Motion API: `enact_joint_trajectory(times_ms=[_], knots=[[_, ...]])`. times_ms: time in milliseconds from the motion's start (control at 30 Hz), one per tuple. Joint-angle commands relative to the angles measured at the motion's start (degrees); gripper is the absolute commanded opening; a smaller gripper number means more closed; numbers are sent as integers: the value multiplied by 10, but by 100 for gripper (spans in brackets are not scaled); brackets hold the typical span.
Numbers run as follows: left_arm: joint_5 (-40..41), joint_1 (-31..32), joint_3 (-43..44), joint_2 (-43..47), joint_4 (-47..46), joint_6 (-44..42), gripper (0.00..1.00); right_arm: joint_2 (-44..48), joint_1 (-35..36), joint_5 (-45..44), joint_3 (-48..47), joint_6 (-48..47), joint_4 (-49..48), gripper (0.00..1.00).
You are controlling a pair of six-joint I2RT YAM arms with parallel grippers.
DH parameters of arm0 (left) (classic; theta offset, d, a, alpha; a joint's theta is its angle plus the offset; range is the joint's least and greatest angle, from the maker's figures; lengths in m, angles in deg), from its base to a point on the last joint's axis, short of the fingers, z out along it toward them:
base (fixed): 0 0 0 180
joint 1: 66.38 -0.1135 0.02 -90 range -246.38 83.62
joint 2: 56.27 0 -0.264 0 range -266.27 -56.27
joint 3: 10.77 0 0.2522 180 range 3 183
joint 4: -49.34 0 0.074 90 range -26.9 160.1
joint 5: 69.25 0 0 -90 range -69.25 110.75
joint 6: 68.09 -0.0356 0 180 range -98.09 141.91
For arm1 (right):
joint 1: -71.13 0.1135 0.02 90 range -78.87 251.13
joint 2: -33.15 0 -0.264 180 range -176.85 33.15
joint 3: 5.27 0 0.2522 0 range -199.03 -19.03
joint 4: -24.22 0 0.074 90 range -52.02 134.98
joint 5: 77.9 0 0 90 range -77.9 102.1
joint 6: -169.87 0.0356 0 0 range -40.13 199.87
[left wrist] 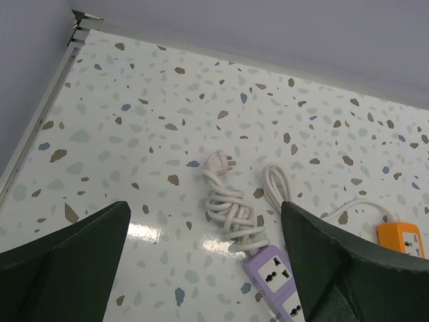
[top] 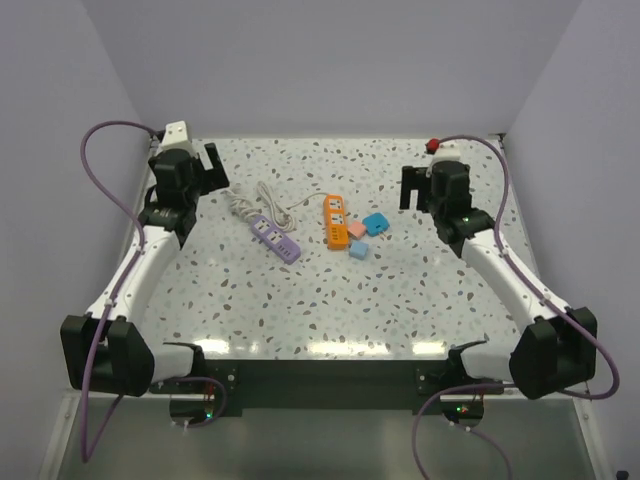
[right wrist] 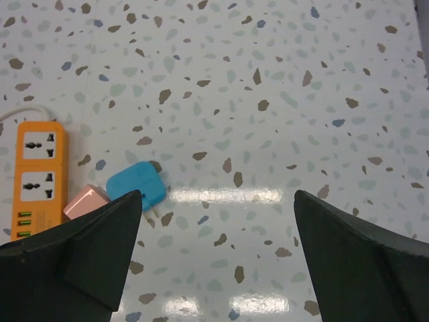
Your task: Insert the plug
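Note:
My right gripper needs to turn and move down, back and to the left in the top view onto the light blue adapter (top: 359, 250), because it lies unplugged on the tabletop.
A purple power strip (top: 275, 236) lies left of centre with its white cord bundled and its white plug (left wrist: 219, 163) lying loose. An orange power strip (top: 335, 220) lies beside it; it also shows in the right wrist view (right wrist: 39, 176). A blue plug adapter (top: 376, 223), a pink one (top: 356, 229) and a light blue one (top: 359, 250) lie right of the orange strip. The blue adapter (right wrist: 137, 186) and pink adapter (right wrist: 86, 201) show in the right wrist view. My left gripper (top: 213, 168) is open and empty at the back left. My right gripper (top: 412, 187) is open and empty at the back right.
The purple strip (left wrist: 281, 280) sits between my left fingers in the left wrist view. A red part (top: 434, 145) sits on my right gripper. White walls close the back and sides. Purple cables loop off both arms.

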Motion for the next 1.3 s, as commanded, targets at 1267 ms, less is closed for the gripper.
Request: enact_joint_trajectory(times_ms=[1267], knots=[[-506,93,210,-263,140,-83,100,-225,104,351,20,-147,-7,94]])
